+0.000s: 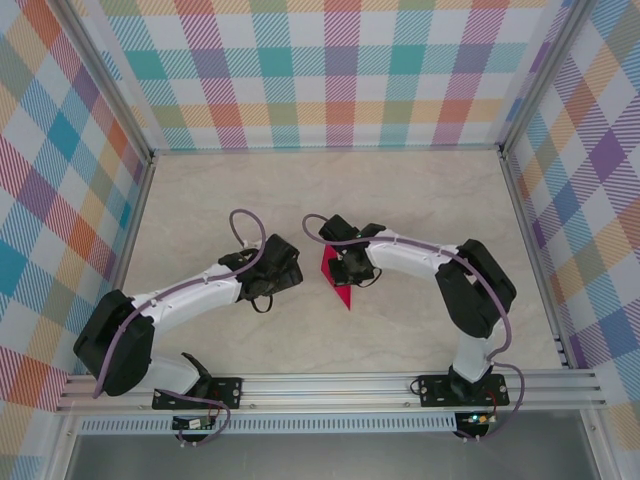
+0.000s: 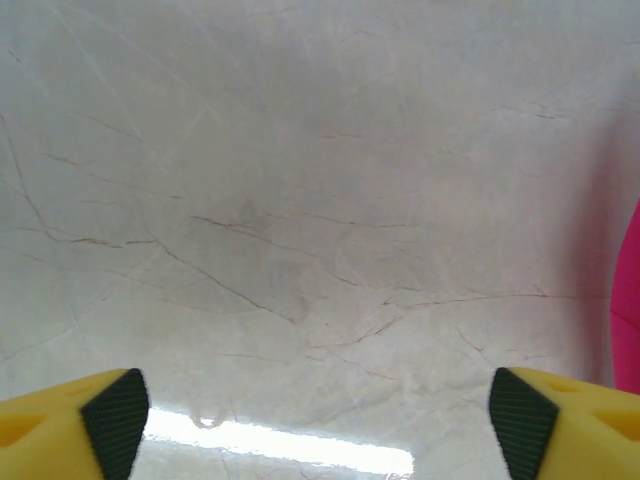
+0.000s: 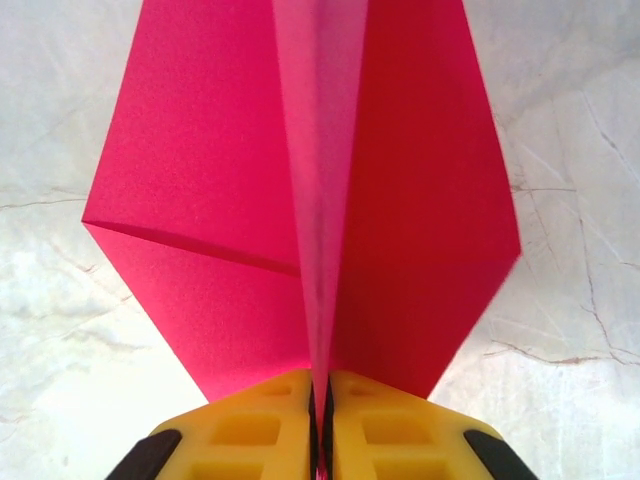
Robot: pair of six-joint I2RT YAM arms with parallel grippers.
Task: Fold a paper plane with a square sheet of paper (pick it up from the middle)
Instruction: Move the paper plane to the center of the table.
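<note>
My right gripper carries the folded plane outward onto the bare tabletop toward the back panels next. It then releases the plane's fold, since that part of the tabletop lies clear.
The magenta-pink sheet of paper (image 1: pixel 338 290) is folded into a pointed plane shape with two wings and a centre crease (image 3: pixel 220 200). My right gripper (image 3: pixel 320 410) is shut on that centre crease, the wings spreading to either side beyond the yellow fingers. In the top view the right gripper (image 1: pixel 343 266) holds the paper just above the table's middle, its tip pointing toward the near edge. My left gripper (image 1: pixel 287 268) hangs a little to the left of the paper, open (image 2: pixel 320 425) with bare tabletop between its fingers. A pink edge of the paper (image 2: pixel 630 310) shows at the right of the left wrist view.
The marble-look tabletop (image 1: pixel 420 190) is walled by checkered panels (image 1: pixel 330 70) at the back and on both sides. An aluminium rail (image 1: pixel 330 388) runs along the near edge, where both arm bases are bolted.
</note>
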